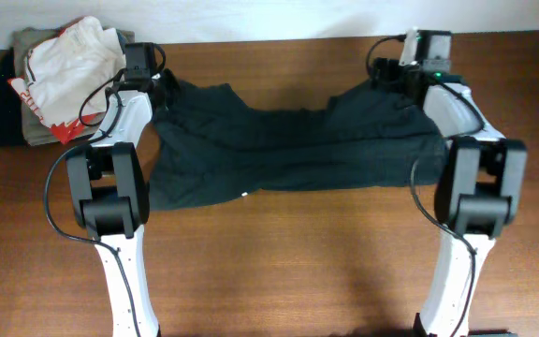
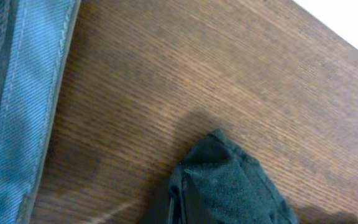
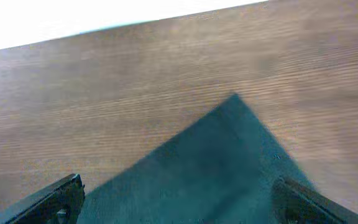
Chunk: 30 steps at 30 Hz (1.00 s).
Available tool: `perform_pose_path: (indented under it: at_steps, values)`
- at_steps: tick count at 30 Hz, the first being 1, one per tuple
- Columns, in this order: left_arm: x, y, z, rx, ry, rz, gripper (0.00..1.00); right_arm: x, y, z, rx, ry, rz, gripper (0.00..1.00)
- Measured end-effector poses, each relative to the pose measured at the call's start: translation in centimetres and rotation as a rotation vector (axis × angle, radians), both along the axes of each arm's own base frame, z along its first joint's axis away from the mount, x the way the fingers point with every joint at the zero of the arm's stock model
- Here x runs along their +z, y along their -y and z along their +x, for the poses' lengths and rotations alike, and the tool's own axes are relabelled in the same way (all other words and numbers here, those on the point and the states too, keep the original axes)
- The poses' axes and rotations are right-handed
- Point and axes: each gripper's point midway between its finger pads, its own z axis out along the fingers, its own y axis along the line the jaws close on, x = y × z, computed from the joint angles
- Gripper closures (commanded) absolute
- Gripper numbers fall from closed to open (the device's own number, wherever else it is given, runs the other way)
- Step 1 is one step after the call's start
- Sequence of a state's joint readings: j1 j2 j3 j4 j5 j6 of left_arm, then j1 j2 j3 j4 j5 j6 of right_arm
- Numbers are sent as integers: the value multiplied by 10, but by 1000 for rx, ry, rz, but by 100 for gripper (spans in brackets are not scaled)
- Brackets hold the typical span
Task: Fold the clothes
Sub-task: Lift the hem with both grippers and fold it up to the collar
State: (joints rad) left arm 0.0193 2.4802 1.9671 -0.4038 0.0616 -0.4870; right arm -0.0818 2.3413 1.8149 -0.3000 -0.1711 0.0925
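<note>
The cloth lies flat on the tabletop between the open fingers of my right gripper, so I will move my right gripper down onto the garment's pointed corner point(image 3: 227, 144) next and close.
A dark green garment point(image 1: 288, 150) lies spread across the wooden table point(image 1: 279, 253) between my two arms. My left gripper point(image 1: 162, 86) is at its far left corner. In the left wrist view a bunched corner of the garment point(image 2: 229, 180) sits in the jaws point(image 2: 185, 211), lifted a little with a shadow under it; the fingers are closed, in front of the cloth. My right gripper point(image 1: 388, 73) is at the far right corner. In the right wrist view its fingers point(image 3: 182, 199) are wide apart, with the garment's pointed corner point(image 3: 216, 168) lying flat between them.
A pile of other clothes point(image 1: 59, 80), white, red, olive and dark, sits at the table's far left corner. Its blue-grey fabric point(image 2: 30, 93) shows close by in the left wrist view. The table's back edge point(image 3: 135, 25) runs just beyond both grippers.
</note>
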Motion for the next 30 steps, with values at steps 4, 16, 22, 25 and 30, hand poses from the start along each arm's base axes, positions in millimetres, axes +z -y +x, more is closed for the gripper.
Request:
perform_pose_path:
  at_steps: [4,16,22,25,30]
  values:
    - [-2,0,-4,2,-20,2,99,-20,8,24,-11,-48,-102,2]
    - [-3,0,-5,2,-27,2,99,-45,29,28,-57,-67,-226,91]
    - [-4,0,-9,-11,-47,11,99,-35,32,16,-65,-166,-236,96]
    - [15,-1,-22,-15,-83,17,99,18,39,5,-123,-234,-193,96]
    - [109,0,-68,-43,-119,34,99,87,57,-57,-220,-385,-137,96]
